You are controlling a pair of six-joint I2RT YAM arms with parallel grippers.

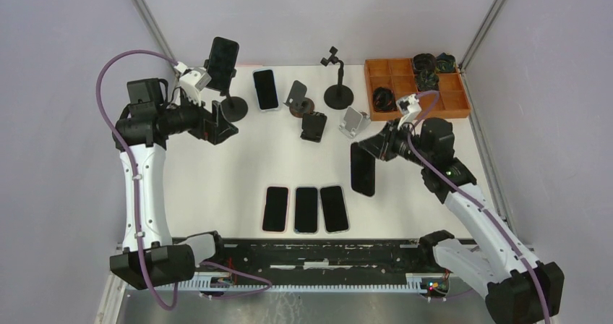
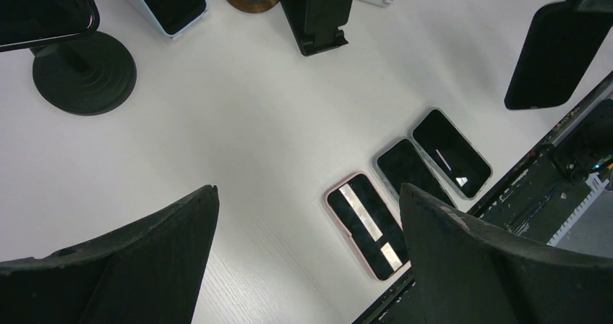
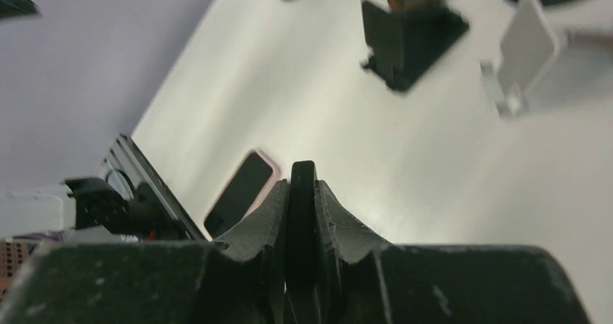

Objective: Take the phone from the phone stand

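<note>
My right gripper holds its phone and should move back and down, tilting the phone flat, because bare table [image 1: 363, 208] shows beside the front row's end phone nearest the orange tray.
My right gripper [image 1: 374, 149] is shut on a black phone [image 1: 363, 169] and holds it on edge above the table, right of centre. In the right wrist view the phone's edge [image 3: 302, 194] sits clamped between the fingers. It also shows in the left wrist view [image 2: 553, 53]. An empty white stand [image 1: 354, 121] sits just behind it. Another black phone [image 1: 223, 62] rests on a round-based black stand [image 1: 233, 108] at the back left. My left gripper [image 1: 219, 126] is open and empty beside that stand's base [image 2: 83, 74].
Three phones [image 1: 275, 208] [image 1: 306, 209] [image 1: 334, 208] lie flat in a row near the front edge. One phone [image 1: 265, 89] leans on a stand at the back. A brown-based stand [image 1: 298, 101], a black stand [image 1: 314, 126] and a tall black stand [image 1: 337, 87] stand mid-back. An orange tray [image 1: 405, 96] is back right.
</note>
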